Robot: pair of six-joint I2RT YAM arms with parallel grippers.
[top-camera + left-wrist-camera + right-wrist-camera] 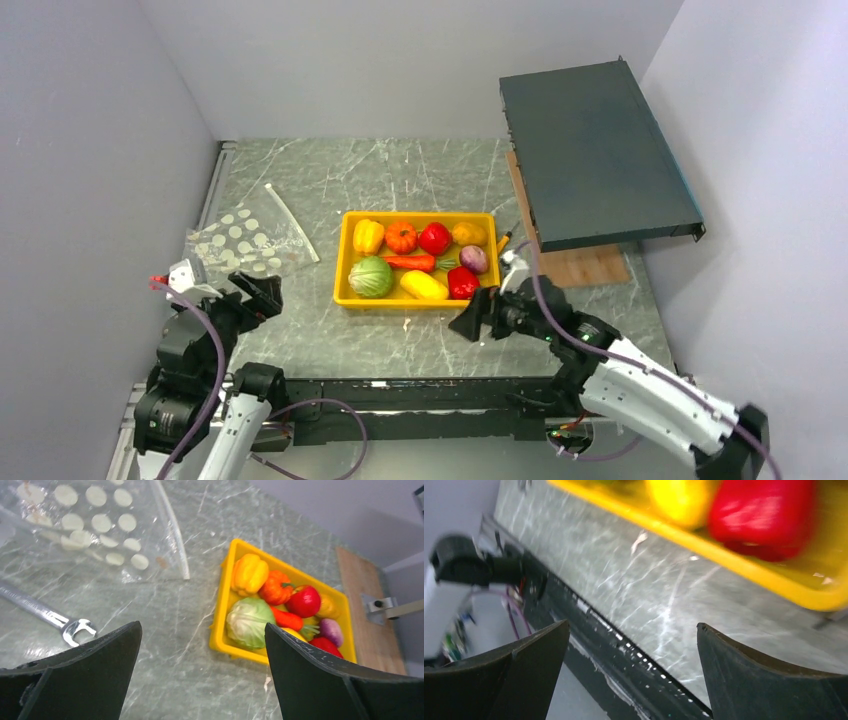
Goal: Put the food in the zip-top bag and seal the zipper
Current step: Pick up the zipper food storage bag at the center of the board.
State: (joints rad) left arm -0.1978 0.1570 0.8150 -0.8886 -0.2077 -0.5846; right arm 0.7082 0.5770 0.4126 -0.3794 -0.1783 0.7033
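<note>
Next, my left gripper moves outward over the zipper edge of the bag, facing the tray (293,223) (172,525), then comes down onto the film.
The food lies in a yellow tray (344,262): yellow pepper (369,236), pumpkin (401,236), tomato (434,238), carrot (410,262), onion (474,259), cabbage (371,277), red pepper (462,282) and yellow pieces (424,285). The clear dotted zip-top bag (245,240) lies flat left of the tray, its zipper (291,222) along the right edge. My left gripper (258,292) is open and empty, near the bag's front corner. My right gripper (474,316) is open and empty, just in front of the tray's near right corner. The right wrist view shows the red pepper (761,515) and the tray rim (734,562).
A dark flat box (595,150) leans over a wooden board (585,265) at the back right. A metal wrench (45,612) lies on the marble table near the bag (95,525). The table's front edge (624,645) runs under my right gripper. Grey walls close in on both sides.
</note>
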